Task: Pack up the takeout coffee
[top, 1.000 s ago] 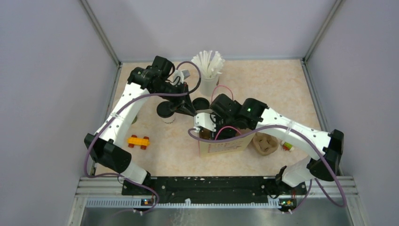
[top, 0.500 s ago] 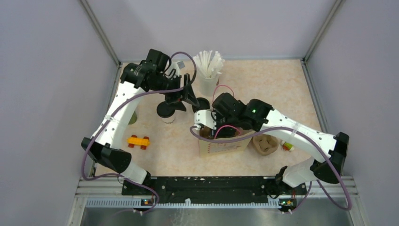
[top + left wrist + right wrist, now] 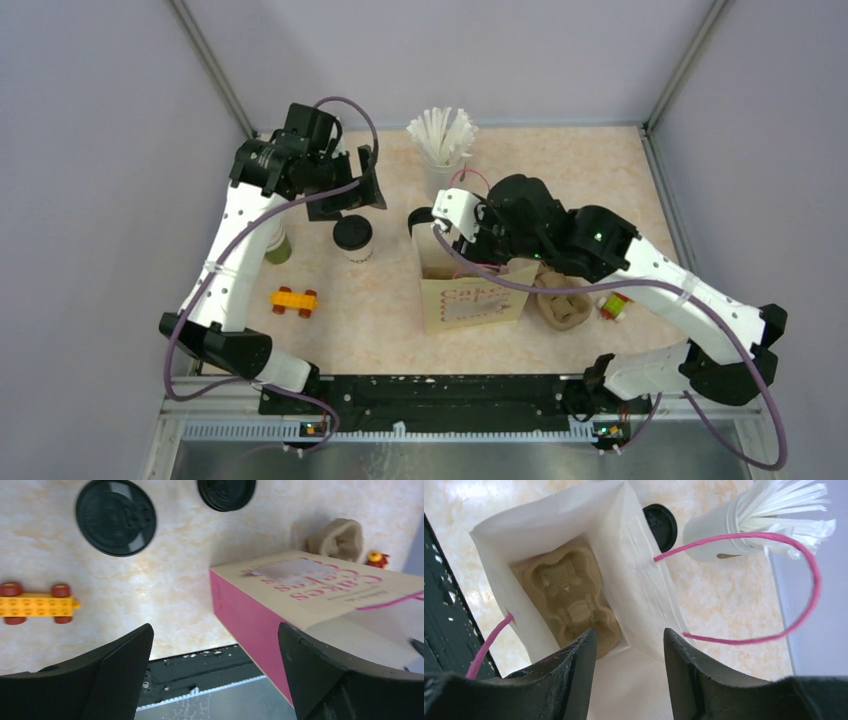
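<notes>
My left gripper needs to move down and to the left in its wrist view next, with its fingers on both sides of the takeout coffee's black lid (image 3: 352, 232) (image 3: 116, 517), because the takeout coffee stands below on that side.
The takeout coffee (image 3: 352, 236) is a white cup with a black lid (image 3: 116, 516), standing left of the paper bag (image 3: 470, 292). My left gripper (image 3: 352, 205) hovers just behind and above it, open and empty (image 3: 215, 640). A second black lid (image 3: 420, 217) sits by the bag's far left corner (image 3: 660, 525). My right gripper (image 3: 443, 225) hangs over the bag's open mouth. In the right wrist view its fingers (image 3: 629, 645) stand apart over the bag's white wall. The bag (image 3: 549, 525) is open and a beige pulp tray (image 3: 569, 600) lies inside.
A white cup of straws (image 3: 440, 140) stands behind the bag. A yellow toy block (image 3: 294, 300) lies front left, a green cup (image 3: 278, 248) is by the left arm. A brown pulp carrier (image 3: 563, 305) and a small red-yellow toy (image 3: 612, 305) lie right of the bag.
My left gripper has opened wide and pulled back and left from between the two lids. My right gripper has risen up out of the bag's mouth.
</notes>
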Tool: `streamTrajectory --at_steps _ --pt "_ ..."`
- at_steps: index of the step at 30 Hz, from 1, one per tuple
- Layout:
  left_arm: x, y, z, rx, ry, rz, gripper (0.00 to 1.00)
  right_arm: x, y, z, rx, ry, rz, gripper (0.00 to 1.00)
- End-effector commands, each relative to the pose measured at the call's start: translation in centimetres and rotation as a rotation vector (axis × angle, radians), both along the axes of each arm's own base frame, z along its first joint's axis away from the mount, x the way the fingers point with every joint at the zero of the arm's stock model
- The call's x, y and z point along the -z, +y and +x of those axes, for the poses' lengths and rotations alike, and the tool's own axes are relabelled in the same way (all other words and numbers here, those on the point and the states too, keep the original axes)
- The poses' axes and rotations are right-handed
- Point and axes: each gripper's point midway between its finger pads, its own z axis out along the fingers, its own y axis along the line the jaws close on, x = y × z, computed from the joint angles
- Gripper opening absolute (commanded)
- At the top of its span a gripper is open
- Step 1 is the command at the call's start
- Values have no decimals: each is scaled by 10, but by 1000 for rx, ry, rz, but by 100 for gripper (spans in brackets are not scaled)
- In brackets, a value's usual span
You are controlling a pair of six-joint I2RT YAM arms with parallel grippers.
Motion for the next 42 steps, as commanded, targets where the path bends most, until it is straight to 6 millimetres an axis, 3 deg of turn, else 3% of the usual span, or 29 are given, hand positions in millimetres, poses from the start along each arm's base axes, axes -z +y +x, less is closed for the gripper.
streamTrajectory --at_steps 1,8,13,15,17,21,25,33,42 --pt "4 27 10 -46 -68 107 99 -58 1 -2 71 -72 251 51" --pt "22 40 15 -89 -47 121 99 -92 -2 2 184 -75 452 51" --pt "56 68 19 -176 -1 195 99 -121 -4 14 343 -57 654 52" --pt "66 71 24 -194 19 207 99 -133 -3 14 358 -51 719 61" --pt "72 74 31 -212 24 228 99 -143 0 10 323 -47 757 87" --pt "89 78 48 -198 41 284 99 -157 -3 5 296 -65 794 91" --pt "108 84 64 -153 84 360 99 -164 -8 2 294 -66 802 91" --pt "133 72 91 -76 142 368 99 -162 -12 -4 280 -56 802 90" --pt "152 68 96 -47 200 373 99 -160 -19 -2 268 -110 765 90"
